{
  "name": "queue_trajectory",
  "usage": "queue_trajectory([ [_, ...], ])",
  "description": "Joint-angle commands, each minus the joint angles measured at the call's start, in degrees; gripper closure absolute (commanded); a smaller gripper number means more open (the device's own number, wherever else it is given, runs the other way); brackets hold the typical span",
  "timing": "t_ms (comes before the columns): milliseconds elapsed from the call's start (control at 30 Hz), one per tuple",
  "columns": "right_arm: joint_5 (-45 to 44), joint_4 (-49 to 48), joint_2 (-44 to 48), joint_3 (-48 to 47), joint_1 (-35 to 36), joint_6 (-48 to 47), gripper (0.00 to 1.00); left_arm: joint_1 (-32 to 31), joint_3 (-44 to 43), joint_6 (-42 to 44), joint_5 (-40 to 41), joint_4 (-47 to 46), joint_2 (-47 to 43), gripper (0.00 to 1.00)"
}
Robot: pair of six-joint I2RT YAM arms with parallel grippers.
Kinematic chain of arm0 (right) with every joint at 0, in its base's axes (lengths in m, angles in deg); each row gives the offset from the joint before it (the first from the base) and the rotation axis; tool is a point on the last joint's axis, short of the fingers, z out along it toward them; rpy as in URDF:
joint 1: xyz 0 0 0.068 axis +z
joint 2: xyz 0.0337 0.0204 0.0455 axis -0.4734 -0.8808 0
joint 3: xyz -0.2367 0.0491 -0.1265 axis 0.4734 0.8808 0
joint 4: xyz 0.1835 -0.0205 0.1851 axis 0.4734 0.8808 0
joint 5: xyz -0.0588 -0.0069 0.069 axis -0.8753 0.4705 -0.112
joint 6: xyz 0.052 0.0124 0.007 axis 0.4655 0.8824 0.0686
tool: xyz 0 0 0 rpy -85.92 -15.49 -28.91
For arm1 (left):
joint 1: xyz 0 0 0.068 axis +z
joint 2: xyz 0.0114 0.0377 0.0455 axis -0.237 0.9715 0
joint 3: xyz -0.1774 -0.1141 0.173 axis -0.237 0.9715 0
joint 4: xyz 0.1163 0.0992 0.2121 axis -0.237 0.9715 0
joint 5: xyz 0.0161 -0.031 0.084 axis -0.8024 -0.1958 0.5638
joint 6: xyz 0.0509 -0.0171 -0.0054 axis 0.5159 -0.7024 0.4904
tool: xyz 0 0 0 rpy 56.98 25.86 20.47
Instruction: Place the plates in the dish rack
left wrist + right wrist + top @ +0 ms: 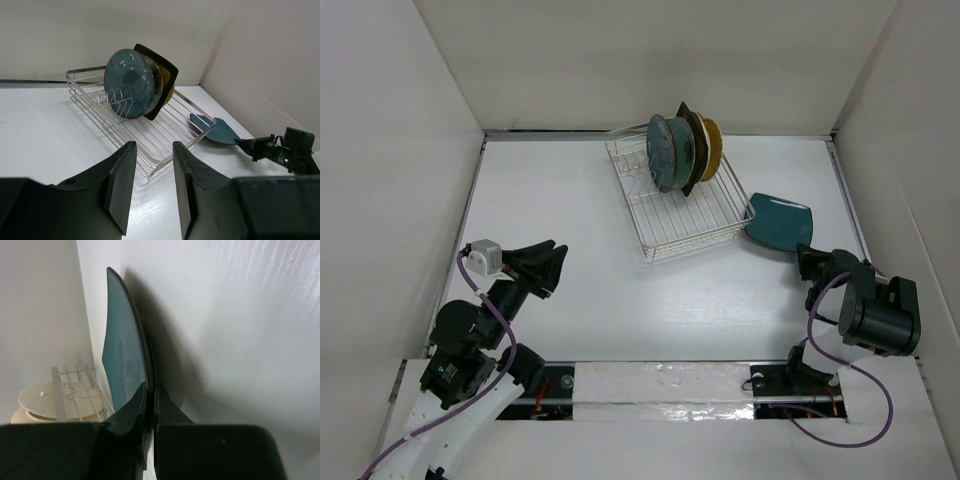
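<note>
The dish rack's wires beside the round plate stand empty. My right gripper lifts to the left in the top view and brings the square dark teal plate upright down into them next.
The silver wire dish rack stands at the back of the table with several plates upright at its far end: a round dark teal one in front, a black-rimmed square one behind it and a tan one last. A square dark teal plate lies just right of the rack, its near edge lifted. My right gripper is shut on that near edge, one finger above and one below. My left gripper hangs open and empty at the left, pointing toward the rack.
White walls enclose the table on three sides; the right wall runs close to the square teal plate. The near half of the rack holds bare wire tines. A cream plate shows behind the rack wires in the right wrist view.
</note>
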Motion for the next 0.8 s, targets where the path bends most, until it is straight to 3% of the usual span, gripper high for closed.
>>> queue_trajectory([
  [0,-3.76,-0.66,0.08,3.15,0.46,1.08,1.00,-0.04,0.63,-0.16,-0.28,-3.03,0.62,0.68],
  [167,-8.32,1.53,8.65,3.42,2.48,-0.05,1.00,-0.04,0.63,-0.16,-0.11,-2.94,1.32,0.68],
  [300,-14.65,18.88,22.47,-2.46,2.48,-7.34,1.00,-0.04,0.54,-0.15,0.07,-2.94,1.58,0.68],
  [567,-23.89,32.47,38.83,-16.17,2.48,-23.16,1.00,-0.04,0.63,-0.07,0.25,-2.85,2.11,0.69],
  [700,-20.74,32.91,42.09,-22.32,2.48,-25.72,1.00,-0.04,0.63,-0.07,0.16,-2.94,2.73,0.69],
  [767,-14.71,32.30,40.96,-26.80,2.48,-25.73,1.00,-0.04,0.63,-0.07,0.07,-2.86,3.16,0.68],
])
